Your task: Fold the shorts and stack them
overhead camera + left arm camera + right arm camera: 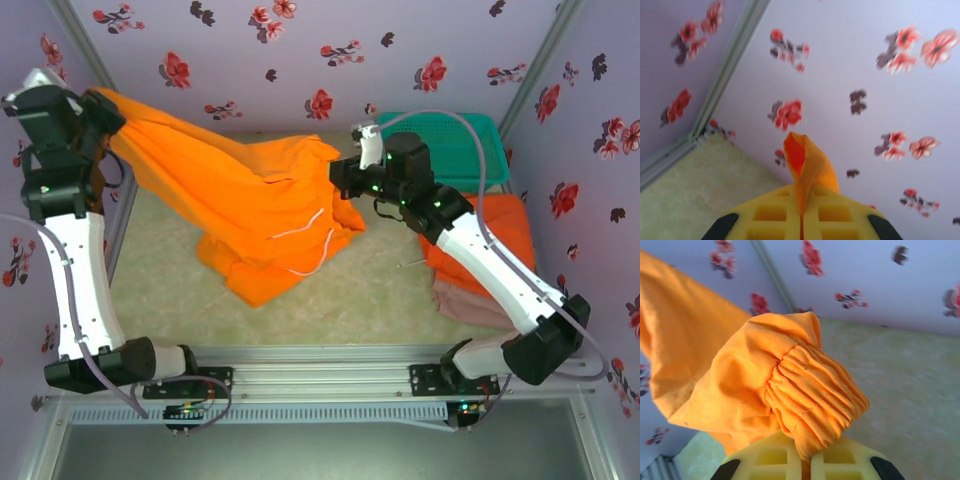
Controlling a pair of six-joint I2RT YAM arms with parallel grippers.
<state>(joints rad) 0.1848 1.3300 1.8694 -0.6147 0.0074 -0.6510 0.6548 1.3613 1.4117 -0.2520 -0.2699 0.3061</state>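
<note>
My right gripper lowers toward the bare tabletop beside the teal mesh basket next and releases the waistband [810, 390], since the shorts still hang from both grippers and need to be laid out on the table.
One pair of bright orange shorts [250, 205] with a white drawstring hangs stretched between my two grippers, its lower part sagging onto the table. High at the far left, my left gripper [100, 108] is shut on one corner; in the left wrist view a tip of orange cloth [807, 160] sticks out of the closed left gripper [802, 202]. Near the middle, my right gripper [343, 180] is shut on the gathered waistband [810, 390], which bulges out of the closed right gripper [807, 456]. At the right, another pair of orange shorts [508, 235] lies folded on the pink-beige shorts [470, 302].
The teal mesh basket [455, 140] stands at the back right, behind the right arm. Flowered walls close in the table on the left, back and right. The pale mat [370, 290] is bare in front of the hanging shorts.
</note>
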